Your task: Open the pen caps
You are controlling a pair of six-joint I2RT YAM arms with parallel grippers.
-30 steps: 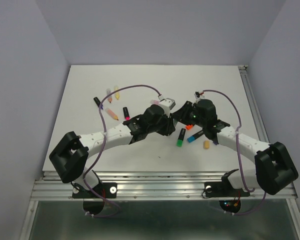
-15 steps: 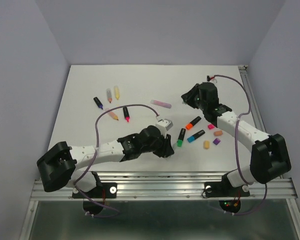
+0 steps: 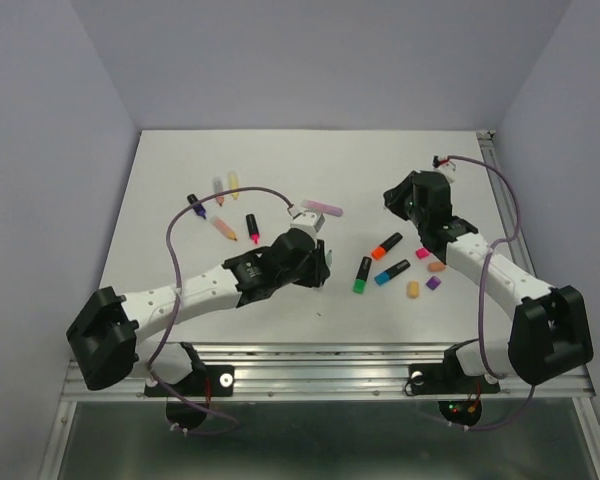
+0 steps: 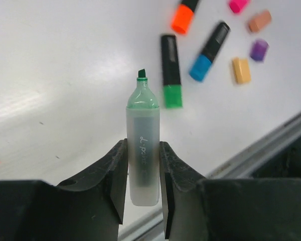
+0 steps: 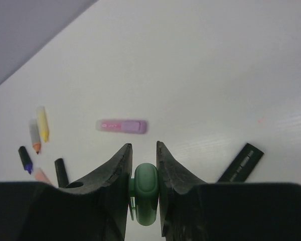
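Note:
I'll next lower the green pen cap with my right gripper back to the bare spot (image 3: 429,299) beside the yellow-orange cap.
My left gripper (image 3: 318,272) (image 4: 143,146) is shut on a pale grey marker (image 4: 143,155) whose bare green tip (image 4: 142,75) points away from it, with no cap on. My right gripper (image 3: 393,196) (image 5: 143,149) is shut on a green pen cap (image 5: 146,193), held above the table at the right. The two grippers are well apart. Between them lie three capped black pens: green-ended (image 3: 362,275) (image 4: 170,70), blue-ended (image 3: 392,272) (image 4: 209,50) and orange-ended (image 3: 386,245).
Loose caps lie at the right: pink (image 3: 422,253), orange (image 3: 437,266), yellow-orange (image 3: 413,289), purple (image 3: 433,284). A pink-purple pen (image 3: 322,207) (image 5: 122,126) lies mid-table. Several uncapped pens (image 3: 223,228) lie at the back left. The metal rail (image 3: 320,375) runs along the near edge.
One second ago both grippers met at the table's middle. They have pulled apart: the left went toward the near edge with the marker, the right went right and back with the green cap.

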